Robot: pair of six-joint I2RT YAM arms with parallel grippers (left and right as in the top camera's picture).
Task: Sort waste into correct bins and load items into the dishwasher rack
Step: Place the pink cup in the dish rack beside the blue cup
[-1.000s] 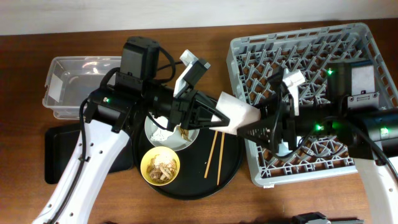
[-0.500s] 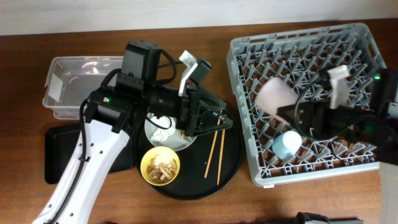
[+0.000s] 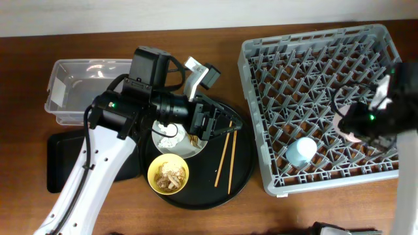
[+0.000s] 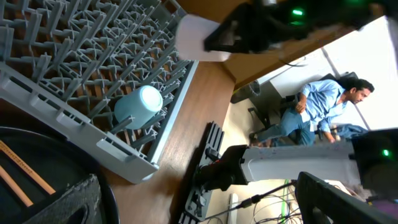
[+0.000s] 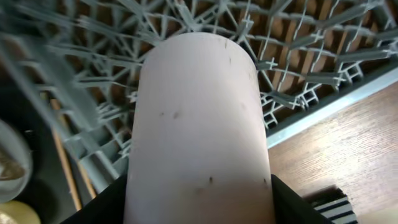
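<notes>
The left gripper draws back, tilts downward and lowers onto the yellow bowl's rim facing the chopsticks next, since the bowl still holds food scraps.
My right gripper (image 5: 199, 202) is shut on the pink cup (image 5: 198, 124), holding it above the right side of the grey dishwasher rack (image 3: 287, 72). In the overhead view that gripper (image 3: 353, 125) sits near the rack's right edge and the cup is mostly hidden. A light-blue cup (image 3: 302, 151) lies in the rack's front part. My left gripper (image 3: 219, 123) hangs open and empty over the round black tray (image 3: 243, 171). On that tray are the grey plate (image 3: 171, 145) with white tissue (image 3: 168, 130), the yellow bowl (image 3: 168, 174) of food scraps, and the wooden chopsticks (image 3: 225, 160).
The clear plastic tub (image 3: 83, 90) stands at the back left. The flat black tray (image 3: 60, 163) lies in front of it, partly under my left arm. In the left wrist view the rack (image 4: 62, 68) and the light-blue cup (image 4: 138, 106) show on the table.
My left gripper let go of the pink cup and opened wide, drawing back slightly. My right gripper carried the cup rightwards, from the tray's edge to over the rack's right side.
</notes>
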